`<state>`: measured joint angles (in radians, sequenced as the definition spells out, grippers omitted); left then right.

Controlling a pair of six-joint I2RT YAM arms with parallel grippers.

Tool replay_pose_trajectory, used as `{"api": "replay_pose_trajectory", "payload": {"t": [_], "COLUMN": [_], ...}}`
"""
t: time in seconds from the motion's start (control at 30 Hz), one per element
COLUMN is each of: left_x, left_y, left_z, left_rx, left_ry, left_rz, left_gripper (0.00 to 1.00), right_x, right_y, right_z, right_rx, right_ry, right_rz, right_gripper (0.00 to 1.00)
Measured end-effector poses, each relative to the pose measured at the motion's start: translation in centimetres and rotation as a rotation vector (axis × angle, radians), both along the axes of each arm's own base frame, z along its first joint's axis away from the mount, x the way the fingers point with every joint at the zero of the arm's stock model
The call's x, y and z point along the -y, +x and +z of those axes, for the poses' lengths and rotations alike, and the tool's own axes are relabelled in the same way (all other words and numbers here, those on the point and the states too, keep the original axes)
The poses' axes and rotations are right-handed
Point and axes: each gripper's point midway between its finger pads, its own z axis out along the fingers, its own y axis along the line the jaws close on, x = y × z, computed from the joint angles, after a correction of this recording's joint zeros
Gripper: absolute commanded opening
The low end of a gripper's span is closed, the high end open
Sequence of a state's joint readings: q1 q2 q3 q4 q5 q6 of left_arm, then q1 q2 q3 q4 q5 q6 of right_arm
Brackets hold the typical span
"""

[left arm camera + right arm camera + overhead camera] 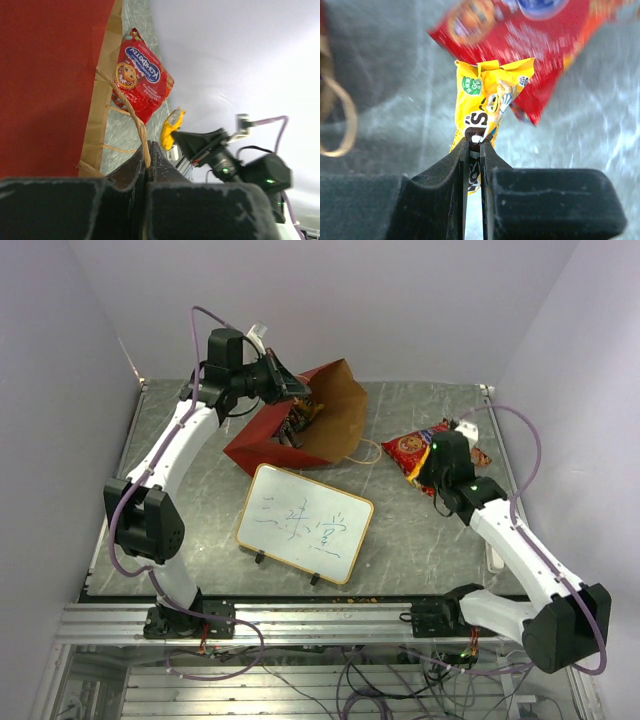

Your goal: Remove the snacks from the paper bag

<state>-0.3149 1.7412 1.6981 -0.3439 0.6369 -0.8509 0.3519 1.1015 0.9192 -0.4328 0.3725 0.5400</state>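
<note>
My right gripper will next move the yellow candy packet back and down onto the table beside the red chip bag's near corner.
The red paper bag (262,440) lies on its side at the back, its brown inside (342,400) open toward the right. Small packets (300,420) show in its mouth. My left gripper (292,392) is at the bag's upper rim, shut on a string handle (134,112) beside the bag's red outside (45,85). The red chip bag (412,446) lies on the table to the right and also shows in both wrist views (142,75) (520,35). My right gripper (475,144) is shut on a yellow candy packet (487,100), held just over the chip bag's near edge.
A white gold-framed whiteboard (305,523) with writing stands in the middle front. The bag's other string handle (367,453) loops onto the table between bag and chip bag. Purple walls close in the back and both sides. A small white block (496,556) lies at the right edge.
</note>
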Motion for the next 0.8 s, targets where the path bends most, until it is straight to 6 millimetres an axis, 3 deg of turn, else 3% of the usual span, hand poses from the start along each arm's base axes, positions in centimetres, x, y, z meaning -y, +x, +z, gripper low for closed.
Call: {"api": "replay_pose_trajectory", "payload": {"t": [0.2,0.33,0.5,0.7,0.8], "left_x": [0.0,0.1,0.2,-0.1,-0.3], "left_y": [0.0,0.1,0.5,0.9,0.9], "left_z": [0.1,-0.2,0.1,1.2,1.1], "left_rx": [-0.003,-0.008,0.005,0.05,0.05], "left_ry": [-0.004,-0.003,0.005,0.017,0.026], "left_rz": [0.0,-0.002,-0.005,-0.008,-0.009], "left_gripper": [0.07,0.07,0.07,0.07,0.07], "right_x": [2.4,3.3,3.3,3.2,3.2], "right_y": [-4.8,-6.9,-7.5,-6.6,-6.0], "right_z": [-10.5,-14.1,-15.5,-15.8,-14.8], "right_rx": [-0.322,-0.431,-0.468,-0.473,-0.461], "right_ry": [0.071,0.115,0.142,0.135,0.13], "right_rz": [-0.167,-0.254,-0.291,-0.294,-0.281], "right_gripper": [0.0,0.0,0.07,0.32,0.42]}}
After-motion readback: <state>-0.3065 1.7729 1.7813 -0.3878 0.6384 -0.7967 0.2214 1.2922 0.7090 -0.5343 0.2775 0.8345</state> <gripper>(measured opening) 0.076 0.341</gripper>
